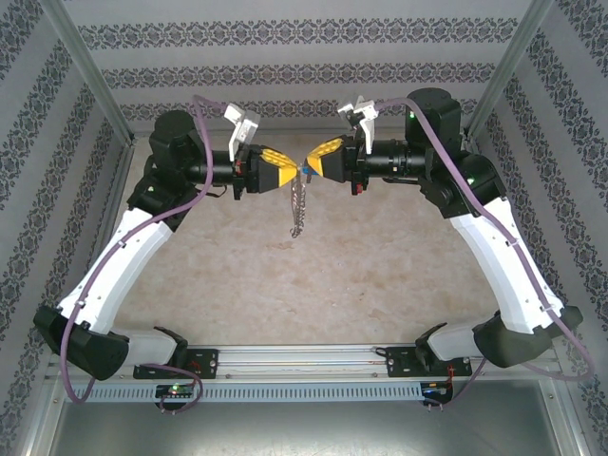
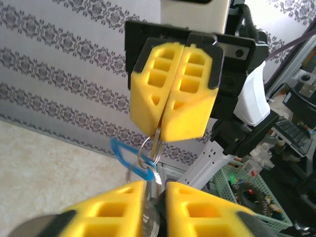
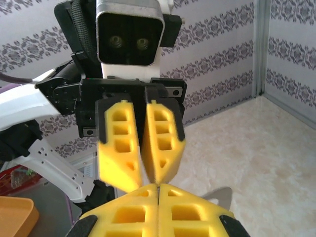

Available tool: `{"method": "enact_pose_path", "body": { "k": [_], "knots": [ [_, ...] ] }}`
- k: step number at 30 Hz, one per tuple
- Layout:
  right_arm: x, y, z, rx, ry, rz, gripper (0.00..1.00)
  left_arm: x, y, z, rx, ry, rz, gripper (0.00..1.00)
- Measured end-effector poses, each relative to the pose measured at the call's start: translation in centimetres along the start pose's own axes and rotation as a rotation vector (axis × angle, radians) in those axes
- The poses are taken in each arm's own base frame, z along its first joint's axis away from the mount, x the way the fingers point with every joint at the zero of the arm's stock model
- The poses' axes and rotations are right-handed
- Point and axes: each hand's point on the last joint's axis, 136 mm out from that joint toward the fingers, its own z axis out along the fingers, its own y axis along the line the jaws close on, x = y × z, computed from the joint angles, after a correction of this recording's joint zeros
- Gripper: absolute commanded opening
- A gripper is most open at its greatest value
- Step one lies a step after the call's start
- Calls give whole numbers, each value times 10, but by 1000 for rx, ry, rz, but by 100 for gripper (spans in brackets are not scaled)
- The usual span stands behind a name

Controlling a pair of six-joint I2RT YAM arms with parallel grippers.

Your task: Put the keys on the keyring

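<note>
My right gripper needs to go down toward the bare middle of the tabletop next and let go of the keyring, since the key's blue head already hangs at the ring.
High above the table, my two grippers meet tip to tip. My right gripper is shut on the keyring, a flat grey metal plate with a handle hole, pinched at its top edge. The keyring's metal rings dangle below the tips. The key's blue head hangs at the keyring, just left of it. My left gripper stands slightly open under the keyring. A silver piece lies in its gap, gripped by neither finger.
The beige marbled table lies far below both grippers. Patterned walls and aluminium posts close in the back and sides. A green basket and an orange tray sit outside the workspace.
</note>
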Motion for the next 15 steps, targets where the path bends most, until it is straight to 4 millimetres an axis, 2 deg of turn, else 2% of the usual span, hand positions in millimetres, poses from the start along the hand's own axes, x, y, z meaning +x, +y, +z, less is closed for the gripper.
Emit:
{"method": "enact_pose_path", "body": {
  "k": [3, 6, 11, 13, 15],
  "knots": [
    [11, -8, 4, 19, 29, 21, 0, 18, 16, -2, -29, 8, -56, 34],
    [30, -20, 12, 36, 69, 58, 0, 36, 34, -10, -91, 5, -103, 38],
    [92, -53, 32, 89, 186, 170, 0, 61, 62, -36, -277, -18, -144, 42],
    [121, -67, 39, 117, 241, 219, 0, 67, 70, -45, -359, -17, -141, 42],
    [143, -78, 48, 137, 280, 249, 0, 73, 75, -52, -422, -10, -136, 43]
  ]
}}
